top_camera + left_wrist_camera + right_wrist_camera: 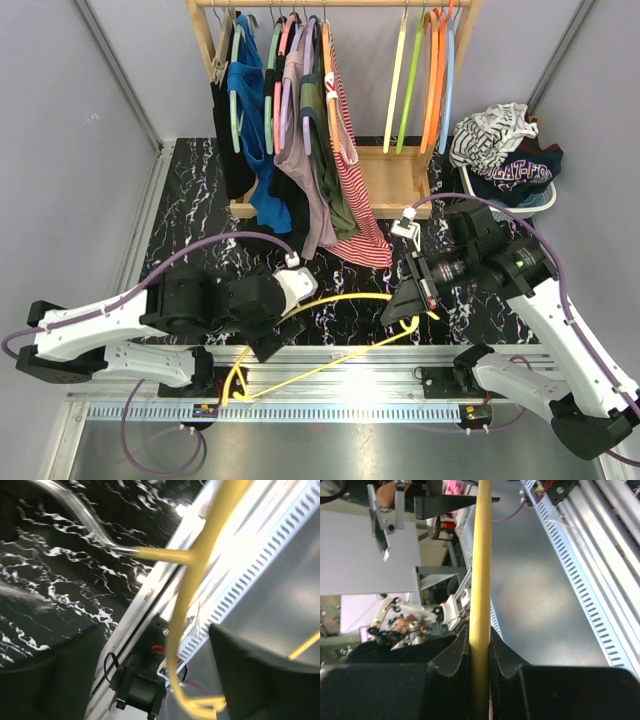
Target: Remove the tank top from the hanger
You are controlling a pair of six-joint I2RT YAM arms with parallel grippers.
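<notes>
The right gripper rises outward next, turns the bare hanger's hook onto the open part of the rack bar [382, 4] and releases, as that part lies outward of and above it.
A bare yellow hanger [340, 298] hangs in the air over the table's near edge, with no garment on it. My right gripper [405, 310] is shut on its right end; in the right wrist view the yellow bar [480, 580] is pinched between the fingers [452, 655]. My left gripper [262, 345] is open at the hanger's left end. In the left wrist view the yellow bar [182, 615] passes between the wide-apart fingers [265, 675] without touching them, and its metal hook [85, 515] is beyond them, at the upper left. I cannot tell which garment is the tank top.
A wooden rack [400, 180] at the back holds several garments on hangers [300, 150] and several bare hangers [430, 80]. A white basket [545, 207] with crumpled clothes stands at the back right. The black marbled table [180, 230] ends at a metal rail [340, 385].
</notes>
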